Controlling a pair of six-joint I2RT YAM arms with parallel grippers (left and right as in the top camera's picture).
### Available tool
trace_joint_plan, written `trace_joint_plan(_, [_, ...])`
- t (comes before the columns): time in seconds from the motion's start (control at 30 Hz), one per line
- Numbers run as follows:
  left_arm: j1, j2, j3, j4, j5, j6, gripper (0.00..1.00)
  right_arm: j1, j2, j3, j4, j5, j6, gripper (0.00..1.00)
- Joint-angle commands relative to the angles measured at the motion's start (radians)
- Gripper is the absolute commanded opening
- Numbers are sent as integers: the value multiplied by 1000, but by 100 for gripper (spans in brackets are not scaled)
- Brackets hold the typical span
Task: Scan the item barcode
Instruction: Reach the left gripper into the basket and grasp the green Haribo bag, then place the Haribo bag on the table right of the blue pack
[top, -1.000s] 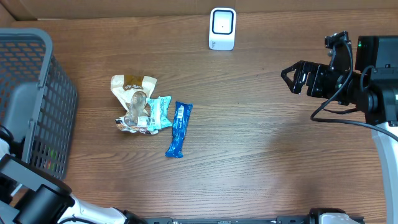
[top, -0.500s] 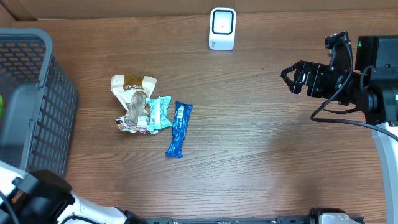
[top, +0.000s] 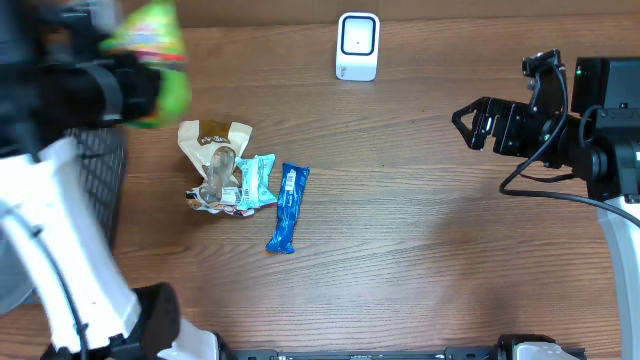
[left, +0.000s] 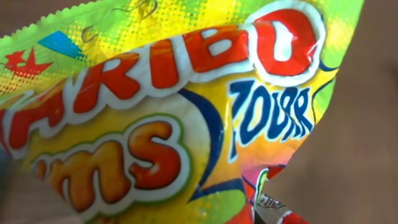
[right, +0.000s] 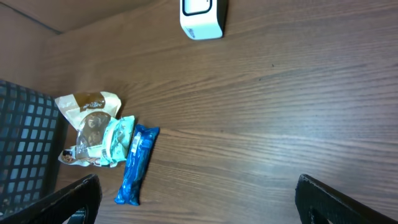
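Observation:
I should next move the bag (top: 150, 42) in my left gripper across to its right in the overhead view, lower it onto the bare tabletop past the blue bar below, and release it.
My left gripper (top: 122, 86), a dark blur high at the back left in the overhead view, is shut on a green, yellow and orange Haribo candy bag (top: 150, 42). That bag (left: 161, 118) fills the left wrist view with its printed front; no barcode shows and the fingers are hidden behind it. The white scanner (top: 358, 45) stands at the table's back edge, well to the right of the bag. My right gripper (top: 465, 126) hovers open at the right side with nothing between its fingers (right: 73, 200).
A brown packet (top: 214, 140), a teal packet (top: 257, 182) and a blue bar (top: 287, 207) lie together left of centre. The dark mesh basket (right: 25, 149) stands at the left edge, mostly behind my left arm (top: 60, 250) in the overhead view.
The left arm has swung up from the basket at the lower left to the back left, carrying the candy bag into view. The right arm has not moved.

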Motion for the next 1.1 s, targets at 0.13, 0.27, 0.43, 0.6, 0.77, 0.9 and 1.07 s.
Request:
trace_joint_plan(0.13, [-333,105,-264,85,-92,-67,6,4,0,20,13,-6,0,100])
trace_joint_plan(0.27, [-462,184,-434,205,-94,-121,4,4,0,20,8,-5,0,100])
trace_joint_plan(0.43, [-563,336,-580,274,-94,-180,4,4,0,20,4,-5,0,100])
trace_joint_plan(0.6, [-599,459,-602,242,-81,-195,4,4,0,20,7,-5,0,100])
trace_joint_plan(0.77, [-599,478,-596,235,-37,-164,25,4,0,20,11,-5,0,100])
trace_joint_plan(0.9, [-597,478,-552,211,-37,-165,57,4,0,20,14,-5,0,100])
trace_joint_plan(1.07, [-577,477,-394,128,-52,-134,60,4,0,20,25,-5,0,100])
